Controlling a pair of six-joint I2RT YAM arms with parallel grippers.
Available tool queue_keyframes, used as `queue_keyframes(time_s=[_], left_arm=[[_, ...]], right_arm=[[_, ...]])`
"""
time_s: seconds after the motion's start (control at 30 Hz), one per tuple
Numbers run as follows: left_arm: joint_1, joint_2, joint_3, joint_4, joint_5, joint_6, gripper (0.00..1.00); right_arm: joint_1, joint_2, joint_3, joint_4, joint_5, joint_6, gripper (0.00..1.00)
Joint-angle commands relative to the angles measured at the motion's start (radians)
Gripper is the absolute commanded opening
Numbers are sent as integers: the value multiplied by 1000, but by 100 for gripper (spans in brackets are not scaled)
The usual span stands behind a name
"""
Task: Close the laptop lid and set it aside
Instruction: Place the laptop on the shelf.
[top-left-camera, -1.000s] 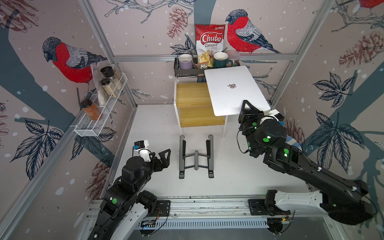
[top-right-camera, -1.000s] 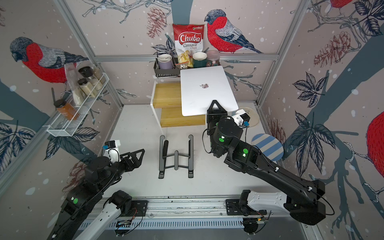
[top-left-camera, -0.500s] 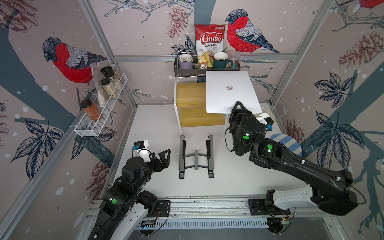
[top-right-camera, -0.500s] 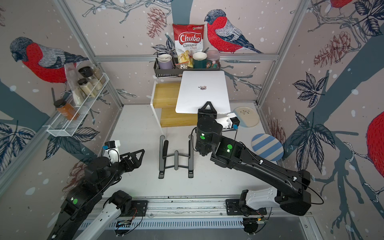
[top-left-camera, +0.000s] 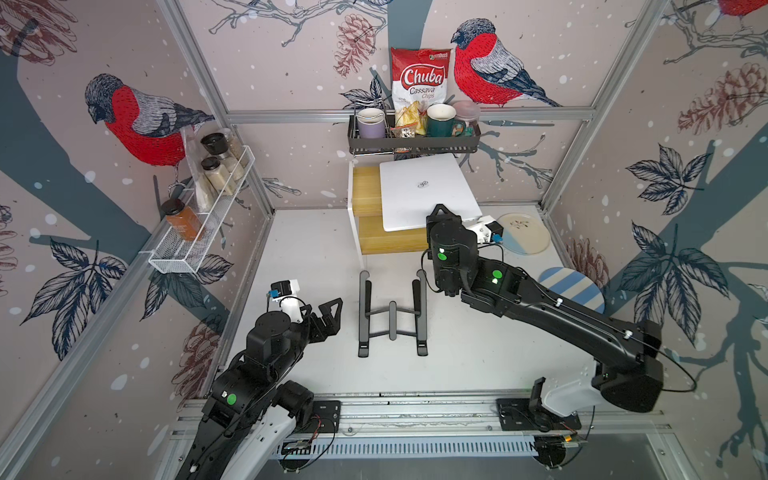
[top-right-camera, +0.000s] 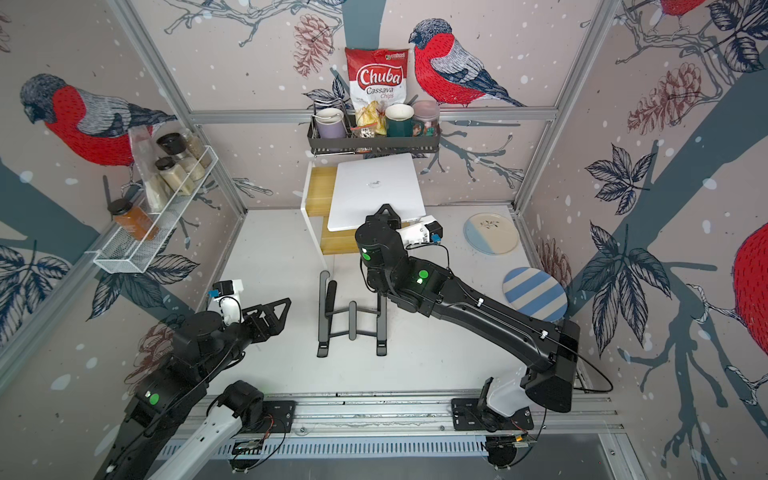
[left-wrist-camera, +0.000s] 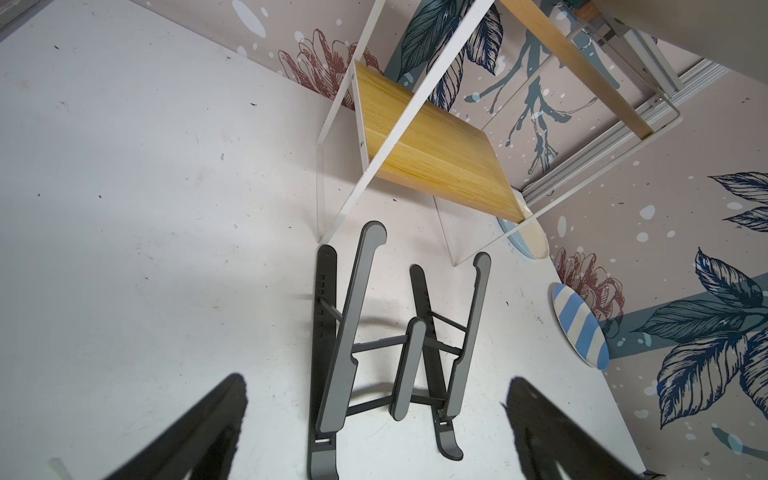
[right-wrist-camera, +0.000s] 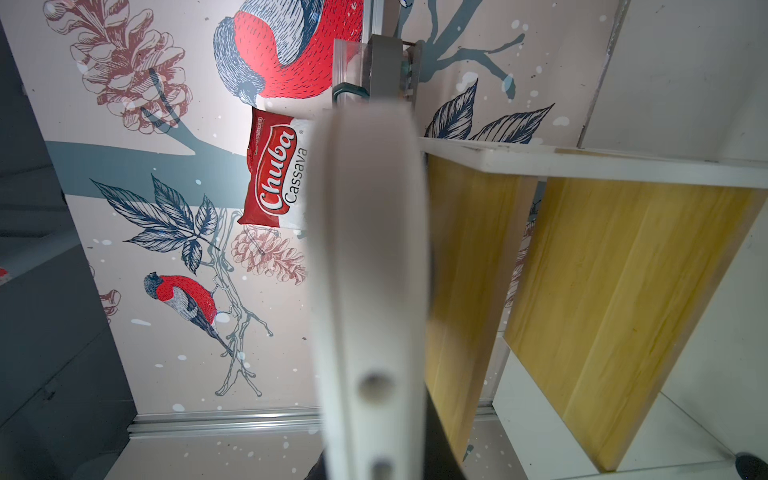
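My right gripper moves down and toward the bare piece of wood atop the shelf (top-left-camera: 365, 187) next, then releases the laptop (top-left-camera: 428, 191), since it lies crooked toward the shelf's other side.
The white laptop (top-left-camera: 428, 191) (top-right-camera: 376, 195) is folded shut, its lid (top-left-camera: 424, 184) up with the small dark logo showing. It lies over the right part of the wooden two-step shelf (top-left-camera: 365, 187); I cannot tell whether it rests on the shelf. My right gripper (top-left-camera: 442, 212) (top-right-camera: 386, 210) is shut on the laptop's near edge. In the right wrist view the laptop (right-wrist-camera: 370, 249) runs edge-on out of the gripper (right-wrist-camera: 374, 465). My left gripper (top-left-camera: 328, 318) (top-right-camera: 276, 311) (left-wrist-camera: 376, 380) is open and holds nothing, low at the front left.
The black folding stand (top-left-camera: 392, 311) (left-wrist-camera: 399, 332) is propped open mid-table, just right of my left gripper. Behind the laptop hangs a black rack (top-left-camera: 411, 143) with mugs and a chips bag. Two plates (top-left-camera: 528, 237) (top-left-camera: 577, 286) lie at the right. A wire spice rack (top-left-camera: 199, 232) is on the left wall.
My right arm has swung left with the laptop. The laptop has turned slightly askew to the shelf and come lower over it. The left arm has not moved.
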Motion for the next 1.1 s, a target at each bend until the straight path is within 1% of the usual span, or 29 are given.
queue_keyframes(time_s=[0.0, 0.33, 0.47, 0.57, 0.67, 0.8, 0.93, 1.07], left_arm=[[-1, 1, -2, 31, 7, 16, 96], [-1, 0, -8, 29, -3, 19, 96], [-1, 0, -11, 29, -8, 21, 96], [-1, -1, -11, 28, -13, 24, 97], [-1, -2, -13, 29, -15, 24, 96], [-1, -2, -16, 30, -22, 25, 96], [-1, -2, -18, 29, -25, 28, 97], [-1, 0, -19, 27, -28, 31, 96]], right_arm=[[-3, 20, 30, 60, -15, 63, 0], [-29, 95, 72, 25, -16, 123, 0], [-43, 123, 79, 14, -42, 151, 0], [-51, 139, 77, -2, -65, 171, 6], [-58, 152, 72, -16, -82, 187, 16], [-60, 159, 62, -39, -91, 195, 21], [-64, 154, 34, -50, -105, 204, 32], [-66, 152, 16, -50, -140, 204, 35]])
